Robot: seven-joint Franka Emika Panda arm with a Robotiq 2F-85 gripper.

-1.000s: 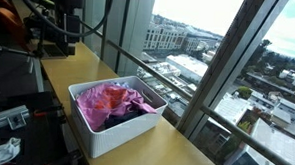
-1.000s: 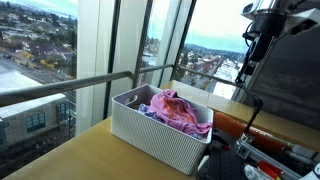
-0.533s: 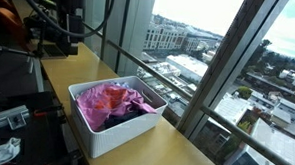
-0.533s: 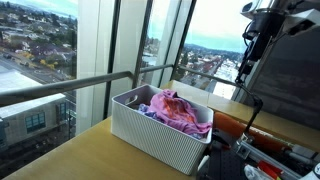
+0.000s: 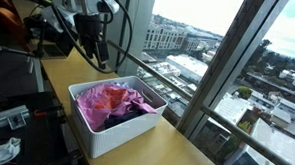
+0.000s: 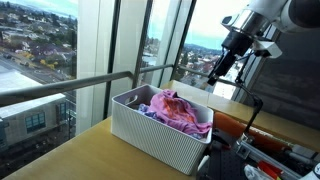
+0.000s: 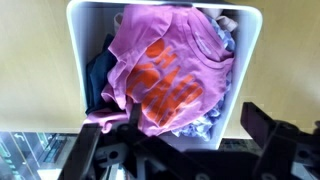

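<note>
My gripper needs to move over the bin next and go down into the heap at the pink shirt's orange print (image 5: 109, 97) (image 7: 165, 85), which lies uncovered on top.
A white bin (image 5: 117, 139) stands on a wooden counter and shows in both exterior views (image 6: 150, 134). It holds a heap of clothes topped by a pink shirt (image 5: 111, 98) with orange print (image 7: 165, 72), over dark and patterned garments. The shirt also shows in an exterior view (image 6: 176, 110). My gripper (image 5: 100, 56) hangs in the air above and a little behind the bin's far end (image 6: 215, 76). In the wrist view its two dark fingers (image 7: 200, 130) stand wide apart with nothing between them, and the bin's rim (image 7: 251, 60) lies below.
The wooden counter (image 5: 174, 154) runs along a tall window with a metal railing (image 6: 70, 86). Dark equipment and cables (image 5: 45, 33) stand at the counter's far end. A red-brown object (image 6: 260, 125) and tools lie beside the bin.
The arm has swung further into view and come down toward the bin; before, only its lower end with the gripper showed. The bin and clothes have not moved.
</note>
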